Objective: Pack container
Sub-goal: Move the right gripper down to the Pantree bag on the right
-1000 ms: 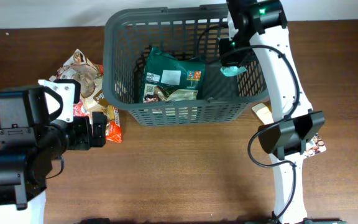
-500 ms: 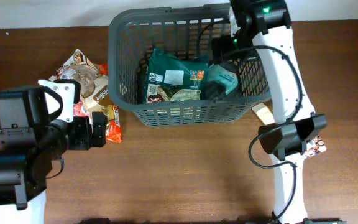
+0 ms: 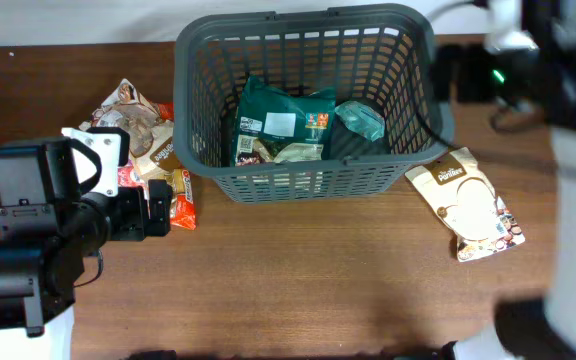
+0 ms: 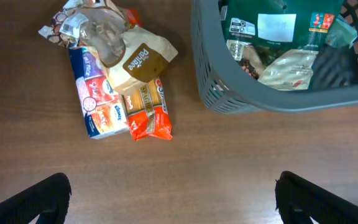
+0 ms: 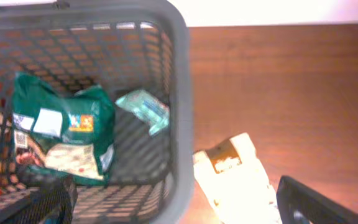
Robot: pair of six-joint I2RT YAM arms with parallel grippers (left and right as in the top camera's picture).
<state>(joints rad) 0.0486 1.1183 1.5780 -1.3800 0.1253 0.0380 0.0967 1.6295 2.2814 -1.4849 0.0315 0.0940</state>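
Note:
The beige packet is still outside the container (image 3: 308,18), so the right gripper will move back and down from above the container's rim onto the beige packet's clear window (image 3: 475,208).
The container (image 3: 308,18), a large dark grey lattice basket, stands at the back middle of the table. In it lie a green packet (image 3: 283,125) and a small teal packet (image 3: 360,120). My right gripper (image 5: 185,205) is open and empty, high over the container's right rim (image 5: 179,93), with the teal packet (image 5: 143,109) below and free of it. In the overhead view the right arm (image 3: 528,60) is a blur at the right. My left gripper (image 4: 176,202) is open over bare wood, in front of a pile of snack packets (image 4: 114,81).
A beige packet (image 3: 468,200) lies on the table just right of the container's front corner. The pile of packets (image 3: 143,150) sits against the container's left side. The left arm's black body (image 3: 28,250) fills the front left.
My right gripper opened and let the teal packet drop into the container, then pulled up and to the right. The beige packet is now uncovered. The left arm has not moved.

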